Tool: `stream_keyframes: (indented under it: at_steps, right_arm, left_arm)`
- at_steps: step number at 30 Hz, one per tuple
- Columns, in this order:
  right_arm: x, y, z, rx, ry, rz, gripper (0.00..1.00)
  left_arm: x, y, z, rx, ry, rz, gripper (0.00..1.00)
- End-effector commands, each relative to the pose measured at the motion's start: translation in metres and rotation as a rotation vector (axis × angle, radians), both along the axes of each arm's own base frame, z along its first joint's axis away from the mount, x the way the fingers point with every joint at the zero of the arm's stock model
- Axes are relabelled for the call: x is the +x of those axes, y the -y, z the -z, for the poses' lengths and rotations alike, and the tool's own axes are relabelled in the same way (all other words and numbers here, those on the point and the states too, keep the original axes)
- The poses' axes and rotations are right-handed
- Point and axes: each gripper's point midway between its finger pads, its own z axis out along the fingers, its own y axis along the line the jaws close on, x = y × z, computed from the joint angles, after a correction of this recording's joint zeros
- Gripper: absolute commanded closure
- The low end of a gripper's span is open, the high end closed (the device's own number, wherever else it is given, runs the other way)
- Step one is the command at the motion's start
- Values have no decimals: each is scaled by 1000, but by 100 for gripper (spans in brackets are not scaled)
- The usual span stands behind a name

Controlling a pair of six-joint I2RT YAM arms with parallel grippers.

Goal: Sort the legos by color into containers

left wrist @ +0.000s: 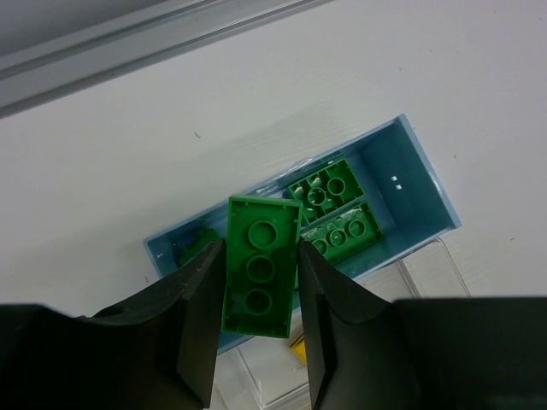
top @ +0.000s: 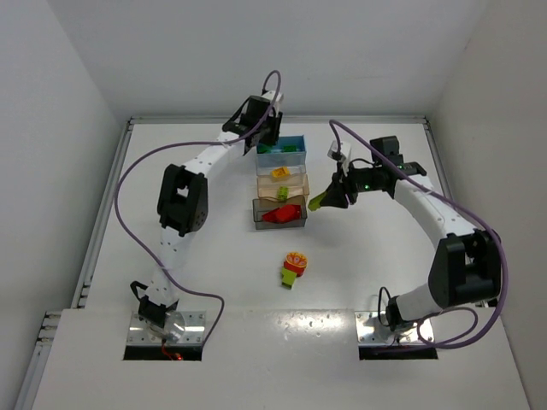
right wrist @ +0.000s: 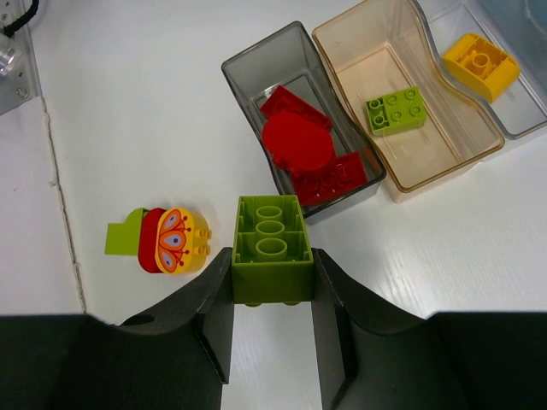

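I will next move my right gripper outward and to the left in the top view, over the tan bin's nearest end (top: 297,187) (right wrist: 433,147), because a matching lime brick is in the tan bin.
My left gripper (left wrist: 261,248) is shut on a dark green brick (left wrist: 261,273) and holds it over the blue bin (left wrist: 410,171), which holds green bricks (left wrist: 335,209). In the top view this gripper (top: 269,135) is at the far end of the bin row. My right gripper (right wrist: 272,256) is shut on a lime green brick (right wrist: 272,235) above the table, just right of the grey bin (right wrist: 244,77), which holds red bricks (right wrist: 299,145). The tan bin (right wrist: 359,34) holds a lime brick (right wrist: 397,111). A multicolour clump (right wrist: 167,241) lies on the table.
The bins stand in a column mid-table: blue (top: 295,142), tan (top: 301,182), grey (top: 256,213). A clear bin (right wrist: 521,120) between blue and tan holds a yellow brick (right wrist: 480,61). The clump (top: 294,266) lies nearer the arm bases. Purple cables loop over both arms.
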Motion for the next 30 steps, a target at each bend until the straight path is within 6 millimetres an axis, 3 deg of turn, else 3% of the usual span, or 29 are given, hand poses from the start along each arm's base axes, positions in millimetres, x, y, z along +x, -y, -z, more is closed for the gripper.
stream_keyframes:
  at_steps: [1, 3, 4, 6, 9, 11, 14, 17, 18, 21, 22, 23, 26, 28, 30]
  right_arm:
    - [14, -3, -18, 23, 61, -11, 94]
    - [14, -3, -15, 22, 52, -11, 94]
    - [16, -3, -16, 23, 61, -11, 94]
    - [16, -3, -16, 23, 61, -11, 94]
    - [21, -3, -16, 18, 71, -5, 94]
    - [21, -3, -16, 18, 71, -5, 94]
    - [29, -4, -21, 35, 79, 28, 94]
    - [38, -18, -26, 40, 104, 20, 94]
    - [39, -19, -24, 43, 95, 25, 94]
    - [55, -32, -23, 28, 90, 36, 94]
    - [59, -36, -13, 18, 61, 40, 94]
    - [64, -36, -18, 18, 72, 57, 94]
    - [78, -47, -7, 6, 25, 73, 94]
    - [89, -50, 2, -5, 3, 107, 94]
    - [101, -51, 0, -11, 18, 128, 94]
  left_arm:
    - [18, -9, -28, -19, 82, -31, 54]
    - [18, -9, -28, -19, 82, -31, 48]
    - [18, -9, -28, -19, 82, -31, 38]
    - [19, -9, -30, -23, 91, -31, 29]
    - [19, -9, -36, -36, 95, -37, 21]
    - [17, -9, -51, -57, 113, -42, 20]
    - [11, -5, -90, -133, 158, -40, 18]
    - [-6, -4, -146, -207, 221, -14, 18]
    - [-6, -4, -146, -207, 221, -14, 18]
    - [-21, -14, -171, -220, 247, -35, 14]
    - [-30, -19, -182, -238, 251, -50, 14]
    - [-32, -26, -185, -247, 250, -65, 14]
    - [-46, -38, -194, -255, 252, -79, 8]
    - [-51, -54, -187, -237, 229, -109, 0]
    - [-58, -63, -193, -229, 235, -116, 0]
